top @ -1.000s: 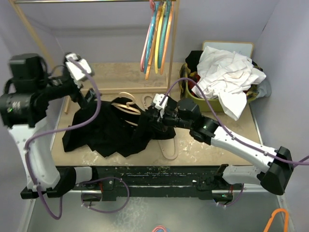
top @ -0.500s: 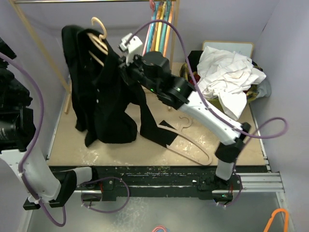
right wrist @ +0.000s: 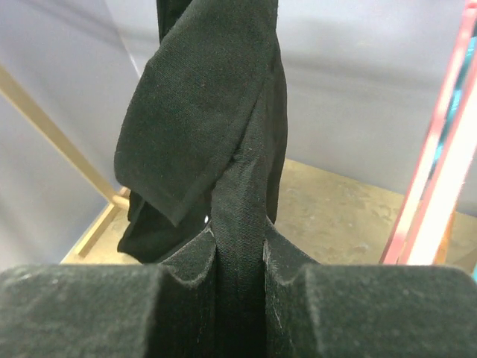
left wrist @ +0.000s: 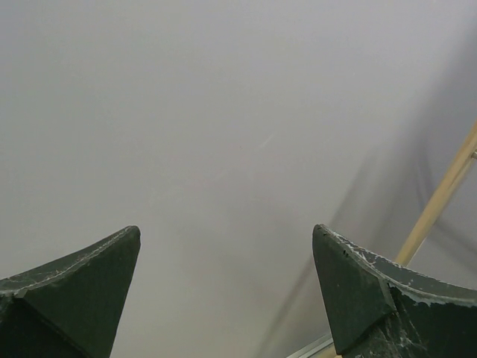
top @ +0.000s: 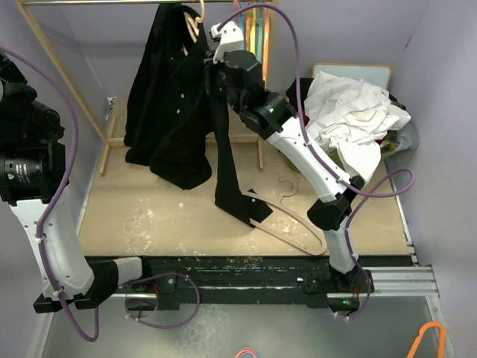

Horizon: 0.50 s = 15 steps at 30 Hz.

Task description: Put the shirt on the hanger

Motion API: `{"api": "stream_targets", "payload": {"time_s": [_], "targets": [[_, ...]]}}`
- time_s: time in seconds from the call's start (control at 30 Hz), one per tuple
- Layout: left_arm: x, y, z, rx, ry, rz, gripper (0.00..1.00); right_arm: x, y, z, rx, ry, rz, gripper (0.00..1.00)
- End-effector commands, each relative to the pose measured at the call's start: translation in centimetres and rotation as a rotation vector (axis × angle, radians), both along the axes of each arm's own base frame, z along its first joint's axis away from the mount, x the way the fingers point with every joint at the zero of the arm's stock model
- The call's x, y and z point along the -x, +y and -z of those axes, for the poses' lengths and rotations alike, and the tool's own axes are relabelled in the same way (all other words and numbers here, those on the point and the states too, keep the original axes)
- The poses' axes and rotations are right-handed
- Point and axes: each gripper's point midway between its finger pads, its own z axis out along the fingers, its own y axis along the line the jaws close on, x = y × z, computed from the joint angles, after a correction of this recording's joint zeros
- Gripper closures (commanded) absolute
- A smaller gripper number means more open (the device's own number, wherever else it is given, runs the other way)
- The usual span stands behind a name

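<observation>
The cream hanger already shows inside the shirt's collar. My right gripper will next pull the shirt's fold toward the coloured hangers, turn its fingers toward the rack post and let go.
The black shirt (top: 165,97) hangs high at the back, just under the metal rail (top: 89,3). At its collar a bit of the cream hanger (top: 195,27) shows; the rest is hidden in the cloth. My right gripper (top: 216,66) is shut on a fold of the shirt (right wrist: 201,112) near the collar, and the fabric runs down between its fingers (right wrist: 186,261). One long black part trails down to the table (top: 237,201). My left gripper (left wrist: 223,239) is open with nothing in it, facing a bare wall; in the top view only its arm (top: 30,149) shows, at the far left.
Coloured hangers (top: 257,33) hang on the rail right of the shirt, and in the right wrist view they (right wrist: 440,171) are close by. A pinkish-tan hanger (top: 294,227) lies on the table. A basket with white cloth (top: 350,112) stands at the back right. Rack post (top: 56,71) slants at left.
My right arm has lifted the shirt with the hanger from the table up to the rail. The left arm has let go and drawn back to the left.
</observation>
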Motion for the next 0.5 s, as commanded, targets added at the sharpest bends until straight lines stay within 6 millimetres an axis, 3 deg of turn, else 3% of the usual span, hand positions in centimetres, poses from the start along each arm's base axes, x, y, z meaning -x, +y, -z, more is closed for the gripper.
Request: {"api": "stream_targets", "payload": {"time_s": [0.0,0.27,0.47], "targets": [[1.3,0.2,-0.9,-0.007,-0.056,-0.029,0.01,1.3,-4.4,-10.4,-0.235,-0.178,0.054,1.0],[0.6,0.2,-0.3,-0.007,-0.037,-0.017,0.01,0.2,-5.6,-10.5,-0.215,-0.207,0.107,1.0],[0.6,0.2,-0.1,-0.017,-0.031,-0.022,0.01,1.1,-5.9,-10.6,-0.223,-0.233,0.081,1.0]]}}
